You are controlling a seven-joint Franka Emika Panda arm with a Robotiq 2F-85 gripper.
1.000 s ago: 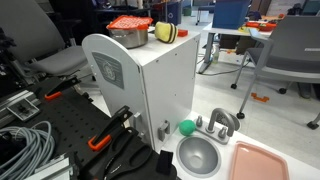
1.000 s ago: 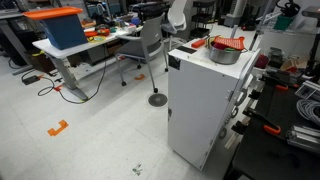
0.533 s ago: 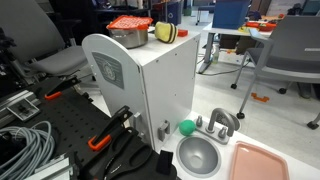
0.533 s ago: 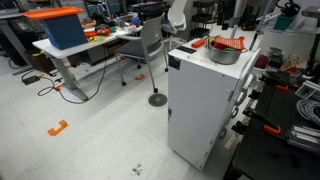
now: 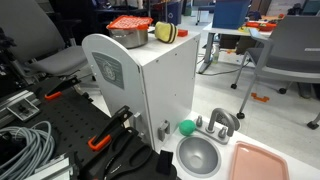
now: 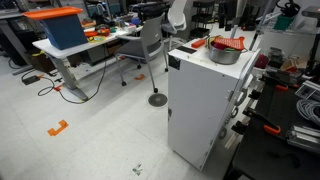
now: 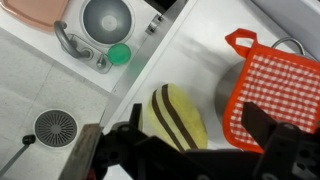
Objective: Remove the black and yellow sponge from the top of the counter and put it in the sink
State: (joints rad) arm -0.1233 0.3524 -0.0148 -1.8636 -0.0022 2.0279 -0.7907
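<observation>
I will next move my gripper down over the sponge's striped middle (image 5: 165, 32) (image 7: 177, 118) and close it, since the black and yellow sponge stands below it, between its spread fingers.
The black and yellow sponge (image 5: 165, 33) stands on edge on top of the white counter (image 5: 150, 80), beside the metal pot. In the wrist view the sponge (image 7: 178, 115) is yellow with dark stripes and lies on the white counter top (image 7: 200, 40). My gripper (image 7: 185, 150) is open, hovering above the sponge with its fingers spread to either side, not touching it. The round metal sink (image 5: 198, 157) with its grey faucet (image 5: 222, 122) sits low beside the counter, and shows in the wrist view (image 7: 107, 17) too. The gripper shows at the top edge of exterior view 2.
A metal pot with an orange checked cover (image 7: 270, 85) stands right next to the sponge (image 5: 130, 30). A green ball (image 5: 186, 127) lies by the faucet. A pink tray (image 5: 262, 160) is beside the sink. Cables and clamps (image 5: 30, 145) lie on the black bench.
</observation>
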